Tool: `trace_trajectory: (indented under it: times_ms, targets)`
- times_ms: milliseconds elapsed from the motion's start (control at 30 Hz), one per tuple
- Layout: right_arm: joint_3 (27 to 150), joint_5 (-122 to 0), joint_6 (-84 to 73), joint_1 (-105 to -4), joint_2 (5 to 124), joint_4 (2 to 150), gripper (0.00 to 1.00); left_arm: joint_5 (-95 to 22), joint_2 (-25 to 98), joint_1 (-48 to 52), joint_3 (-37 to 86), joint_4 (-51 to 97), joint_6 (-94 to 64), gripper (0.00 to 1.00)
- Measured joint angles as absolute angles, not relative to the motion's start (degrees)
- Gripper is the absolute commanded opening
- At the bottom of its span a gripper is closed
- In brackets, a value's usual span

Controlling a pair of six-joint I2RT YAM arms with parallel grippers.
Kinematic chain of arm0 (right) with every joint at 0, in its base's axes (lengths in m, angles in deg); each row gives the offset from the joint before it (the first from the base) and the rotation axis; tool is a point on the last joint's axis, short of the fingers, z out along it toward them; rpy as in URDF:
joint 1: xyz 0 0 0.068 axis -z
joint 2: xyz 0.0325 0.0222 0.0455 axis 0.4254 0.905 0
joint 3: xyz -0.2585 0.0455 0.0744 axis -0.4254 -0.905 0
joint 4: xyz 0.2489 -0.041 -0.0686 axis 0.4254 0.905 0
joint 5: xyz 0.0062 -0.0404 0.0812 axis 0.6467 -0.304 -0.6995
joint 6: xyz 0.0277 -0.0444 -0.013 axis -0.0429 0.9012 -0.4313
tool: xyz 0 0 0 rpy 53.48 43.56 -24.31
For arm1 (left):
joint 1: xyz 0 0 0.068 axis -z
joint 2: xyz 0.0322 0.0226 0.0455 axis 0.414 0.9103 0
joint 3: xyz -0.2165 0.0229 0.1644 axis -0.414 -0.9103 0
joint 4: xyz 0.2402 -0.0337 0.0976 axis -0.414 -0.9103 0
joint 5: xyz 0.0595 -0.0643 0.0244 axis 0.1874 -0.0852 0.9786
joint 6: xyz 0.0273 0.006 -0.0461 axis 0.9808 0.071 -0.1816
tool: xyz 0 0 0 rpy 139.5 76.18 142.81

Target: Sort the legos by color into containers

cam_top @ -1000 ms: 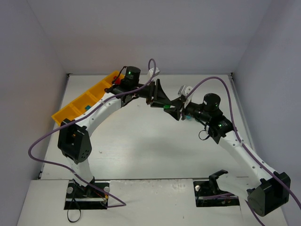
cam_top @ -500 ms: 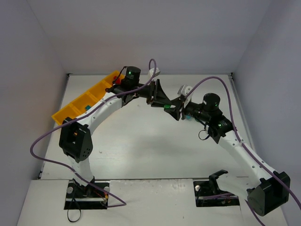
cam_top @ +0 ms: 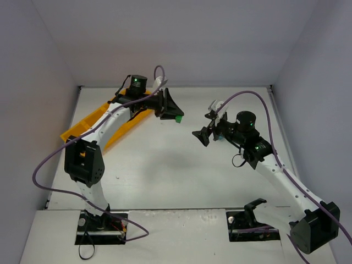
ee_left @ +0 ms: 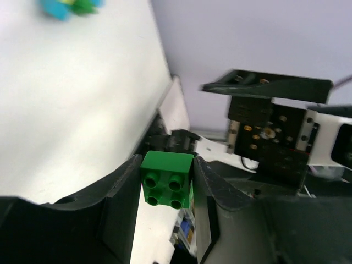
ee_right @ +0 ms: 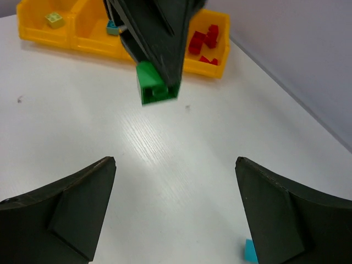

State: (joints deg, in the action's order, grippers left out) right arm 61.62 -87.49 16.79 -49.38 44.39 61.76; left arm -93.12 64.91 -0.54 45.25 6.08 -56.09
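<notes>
My left gripper swings to its left in the top view next, over the container section beside the red legos, and releases the green lego apart from red.
My left gripper (ee_left: 166,165) is shut on a green lego (ee_left: 166,180), its four studs facing the wrist camera. From above, this lego (cam_top: 179,117) hangs over the table's far middle at the left gripper (cam_top: 175,114). My right gripper (ee_right: 175,159) stands open and empty, a short way right of the green lego (ee_right: 157,85). The containers form a yellow-orange tray (ee_right: 126,49) holding red legos (ee_right: 203,41) in its right end compartment, a light blue one (ee_right: 113,26) and a yellow-green one (ee_right: 54,20) further left. My left arm partly hides the tray (cam_top: 77,130).
A loose light blue lego (ee_right: 250,250) lies on the white table by my right finger. A small cluster of blue and green legos (ee_left: 69,6) lies further off on the table. Grey walls close in the table on three sides.
My right gripper has opened and let go of the green lego. The left arm has swung left and back toward the tray with the lego in its grip.
</notes>
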Motion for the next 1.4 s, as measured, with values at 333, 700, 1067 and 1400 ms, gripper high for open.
trace_trajectory:
  times_ms: [333,700,1067,1400]
  targets:
    - [60.5,-76.4,10.2,-49.2,40.8,64.8,0.86,-62.9,71.4,-13.9,58.0,-19.3,-35.5,0.0]
    - [60.5,-66.6,1.7,-48.4,40.8,67.9,1.0,-30.6,83.7,-15.6,69.1,-24.8,-25.9,0.07]
    - [61.2,-60.6,-3.8,-46.0,43.0,72.6,1.0,-22.5,87.9,-18.9,73.0,-25.6,-24.0,0.43]
    - [62.4,-57.5,-9.6,-39.2,44.4,75.1,0.99,-21.4,87.9,-19.2,73.6,-25.7,-22.9,0.59]
